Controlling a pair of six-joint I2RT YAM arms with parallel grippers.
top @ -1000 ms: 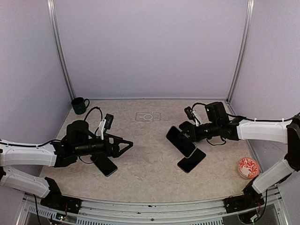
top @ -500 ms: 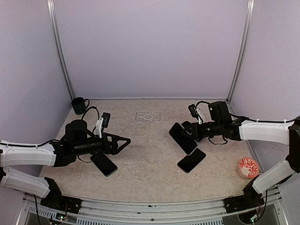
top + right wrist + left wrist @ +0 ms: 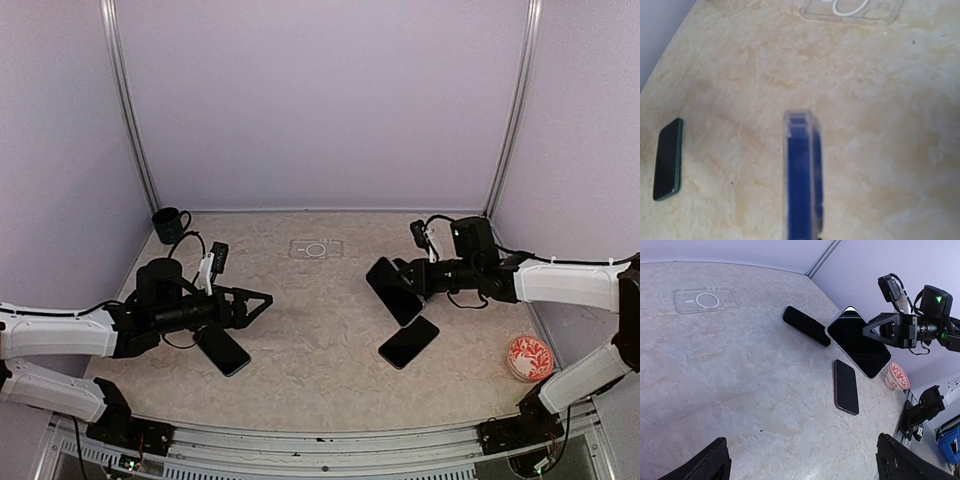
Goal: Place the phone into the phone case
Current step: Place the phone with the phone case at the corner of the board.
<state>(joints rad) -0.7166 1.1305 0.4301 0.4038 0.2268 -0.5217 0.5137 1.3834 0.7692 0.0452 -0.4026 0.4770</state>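
My right gripper moves outward and to the right in the top view next, lowers and releases the phone, since bare table shows by the table's far corner.
The clear phone case [image 3: 316, 248] lies flat at the back middle of the table; it also shows in the left wrist view [image 3: 706, 300] and at the top of the right wrist view [image 3: 855, 10]. My right gripper [image 3: 408, 281] is shut on a dark-screened phone [image 3: 394, 290] and holds it tilted above the table. This phone shows in the left wrist view [image 3: 858, 342] and edge-on, blue with a clear rim, in the right wrist view [image 3: 802, 180]. My left gripper [image 3: 257, 300] is open and empty above bare table [image 3: 807, 465].
A second phone [image 3: 408, 342] lies flat below the held one. A green-edged phone [image 3: 222, 350] lies under my left arm. A dark green mug [image 3: 170, 224] stands back left. A red-and-white cup [image 3: 529, 357] is front right. A dark phone-shaped patch [image 3: 806, 325] lies beside the held phone.
My right gripper has carried the phone a little up and to the right. My left gripper has drawn back slightly to the left, still open.
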